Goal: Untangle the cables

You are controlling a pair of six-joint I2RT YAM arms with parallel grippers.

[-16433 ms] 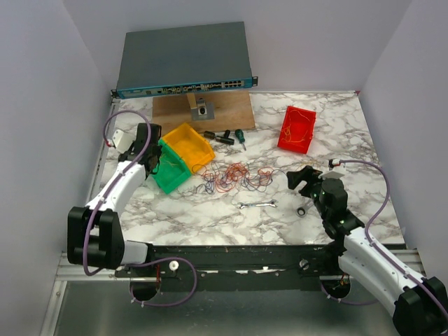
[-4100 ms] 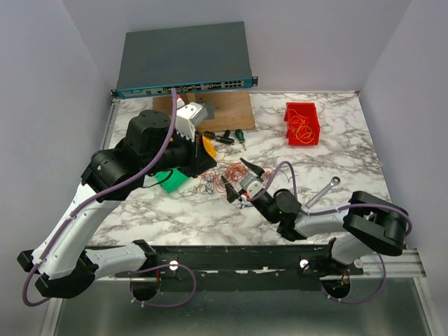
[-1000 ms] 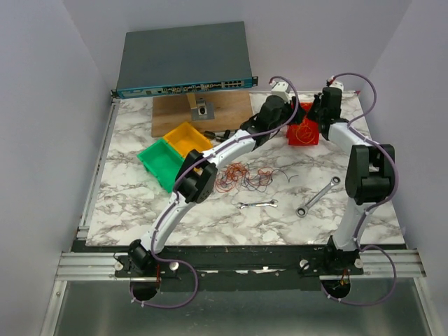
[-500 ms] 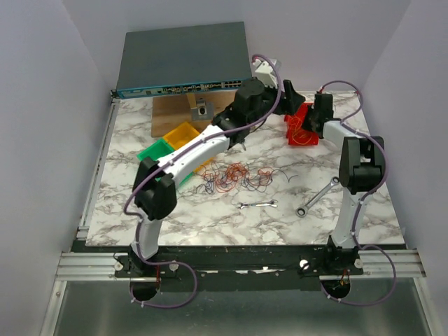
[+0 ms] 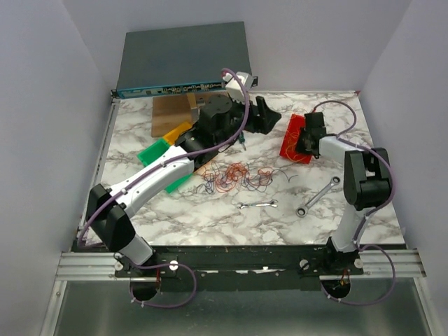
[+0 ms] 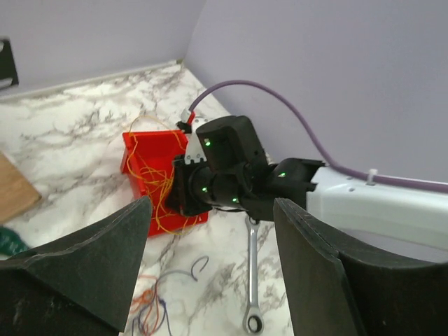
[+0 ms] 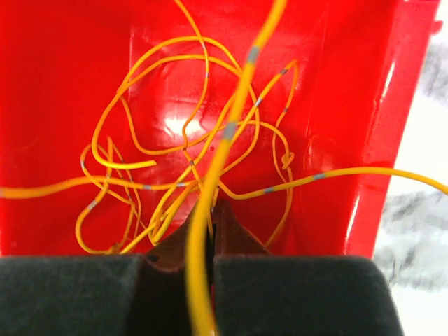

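Note:
The robot's right gripper is going to move the yellow cable next, away from the robot's base and toward the red bin's far end, and then open over the bin.
A tangle of orange, red and dark cables lies mid-table; its loose ends show low in the left wrist view. Several yellow cables lie coiled in the red bin. My right gripper is down inside that bin, shut on a yellow cable that runs up past the camera. From above, the right gripper sits at the bin's right side. My left gripper hangs open and empty above the table left of the bin, facing it with wide fingers.
Yellow and green bins sit under the left arm. Two wrenches lie near the front. A screwdriver, a wooden board and a network switch are at the back.
My left gripper has pulled away leftward from the red bin and opened wider. The right gripper came nearer along the bin, now shut; the bin shifted slightly toward the front.

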